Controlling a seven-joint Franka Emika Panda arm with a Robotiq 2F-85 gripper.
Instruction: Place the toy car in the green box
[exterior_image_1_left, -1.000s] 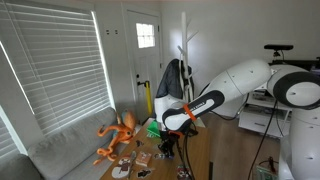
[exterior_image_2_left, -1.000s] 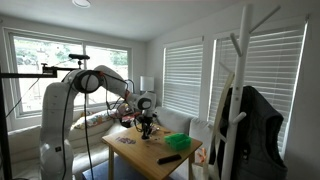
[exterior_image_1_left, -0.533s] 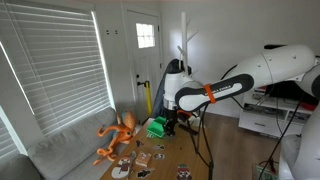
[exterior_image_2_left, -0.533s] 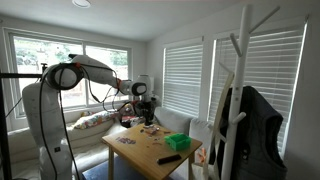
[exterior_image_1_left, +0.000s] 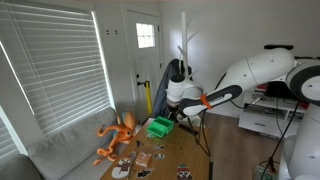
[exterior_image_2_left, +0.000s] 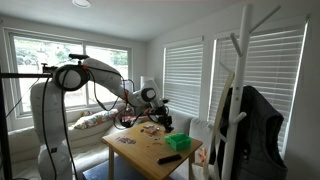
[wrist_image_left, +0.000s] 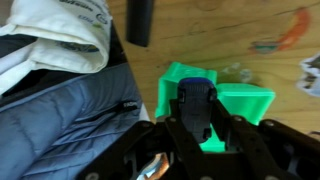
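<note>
The toy car (wrist_image_left: 197, 103) goes outward and down over the green box with my gripper next for release inside, because the car still hangs above the box's sides.
In the wrist view my gripper (wrist_image_left: 197, 120) is shut on a small dark blue-grey toy car (wrist_image_left: 197, 103) and holds it above the bright green box (wrist_image_left: 245, 100). The box lies on the wooden table, partly covered by the car and my fingers. In both exterior views the gripper (exterior_image_1_left: 176, 112) (exterior_image_2_left: 160, 117) hangs just above the green box (exterior_image_1_left: 158, 127) (exterior_image_2_left: 180, 142) at the table's end. The car is too small to make out in the exterior views.
An orange long-limbed toy (exterior_image_1_left: 118, 135) lies on the sofa side of the table (exterior_image_1_left: 170, 160). Small cards and objects (exterior_image_1_left: 140, 160) lie on the table, with a black marker-like object (exterior_image_2_left: 168, 158). A coat rack with a dark jacket (exterior_image_2_left: 250, 120) (wrist_image_left: 70, 110) stands close by.
My arm has carried the toy car from over the table's middle to above the green box at the table's end.
</note>
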